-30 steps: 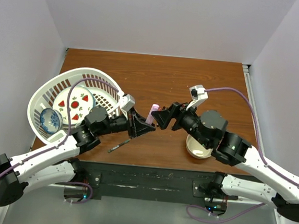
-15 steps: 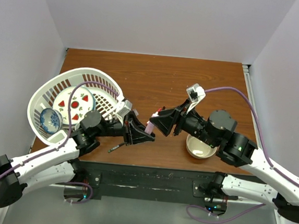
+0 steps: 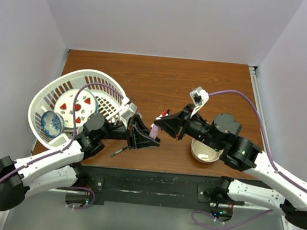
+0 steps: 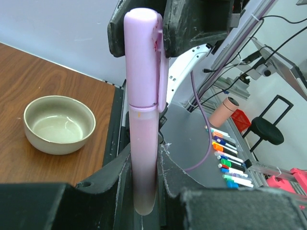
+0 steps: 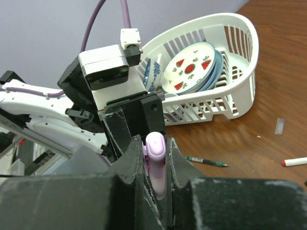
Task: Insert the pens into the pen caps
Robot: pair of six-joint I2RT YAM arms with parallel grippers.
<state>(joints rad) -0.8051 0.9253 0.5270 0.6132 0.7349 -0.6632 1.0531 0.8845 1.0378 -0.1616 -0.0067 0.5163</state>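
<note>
The left gripper moves slightly outward with the pen next, then releases the pen's body [image 3: 153, 133] [image 4: 143, 148] between the right gripper's fingers, because the cap sits over the pen's top end.
A thick pink pen [image 4: 143, 158] stands upright between the fingers of my left gripper [image 4: 144, 165], which is shut on its barrel. A pale pink pen cap [image 4: 143, 57] sits over the pen's top end. My right gripper [image 5: 156, 148] is shut on that pink cap [image 5: 156, 146] from the other side. In the top view the two grippers meet tip to tip over the table's near middle, with the pink pen [image 3: 155, 130] between the left gripper [image 3: 148, 139] and the right gripper [image 3: 161, 123]. A thin dark pen [image 3: 121, 152] lies on the wood below the left gripper.
A white basket [image 3: 43, 101] holding strawberry plates and a blue-patterned bowl sits at the left. A beige bowl [image 3: 206, 152] stands under the right arm. A white pen with a red tip [image 5: 293, 162] and a small pale piece [image 5: 279, 126] lie on the table.
The right gripper has closed its fingers on the pink cap. Both grippers came together and shifted slightly toward the near edge with the pen between them.
</note>
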